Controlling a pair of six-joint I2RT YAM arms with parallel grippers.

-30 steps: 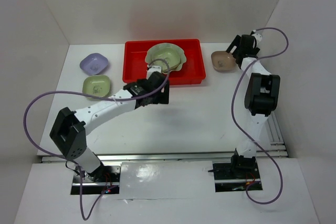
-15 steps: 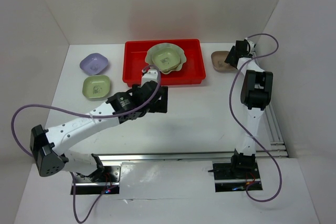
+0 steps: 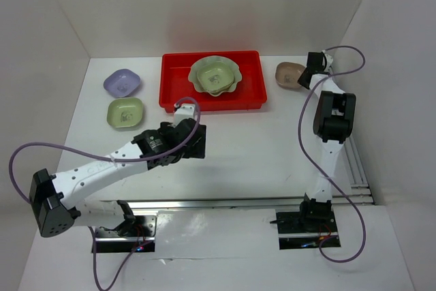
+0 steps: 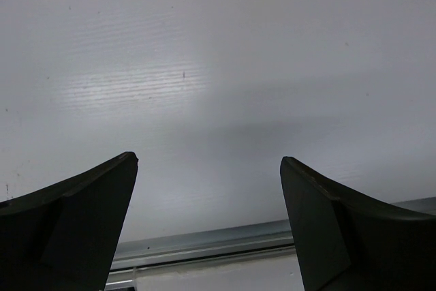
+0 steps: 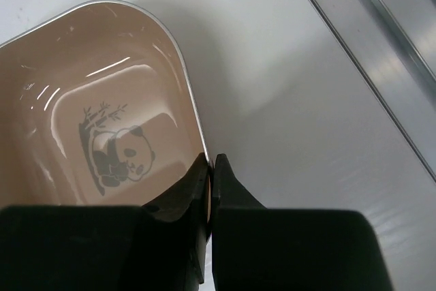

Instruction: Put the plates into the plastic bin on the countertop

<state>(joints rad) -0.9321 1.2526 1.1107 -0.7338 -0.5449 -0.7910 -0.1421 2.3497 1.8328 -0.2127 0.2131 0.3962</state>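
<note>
The brownish-pink plate goes up in my right gripper next, swings over the red bin and comes down onto the small green dish (image 3: 216, 77), which lies empty.
The red plastic bin (image 3: 178, 97) lies at the back of the white countertop (image 3: 259, 141). In it sits the large pale green scalloped plate (image 3: 233, 73), with a small green dish resting inside it. A lavender plate (image 3: 122, 83) and a green plate (image 3: 126, 112) lie left of the bin. Right of the bin is the brownish-pink plate (image 3: 289, 75), with a panda print (image 5: 102, 120). My right gripper (image 3: 304, 80) (image 5: 212, 158) is shut on that plate's right rim. My left gripper (image 3: 194, 144) (image 4: 208, 159) stands open over bare countertop in front of the bin, holding nothing.
A metal rail (image 3: 238, 202) (image 4: 204, 242) runs along the near edge. Another rail (image 3: 357, 168) (image 5: 381, 25) runs along the right side. White walls enclose the counter. A purple cable (image 3: 61, 149) loops from the left arm.
My right gripper has closed on the rim of the brownish-pink plate. The left arm has drawn back from the bin toward the near side, still open.
</note>
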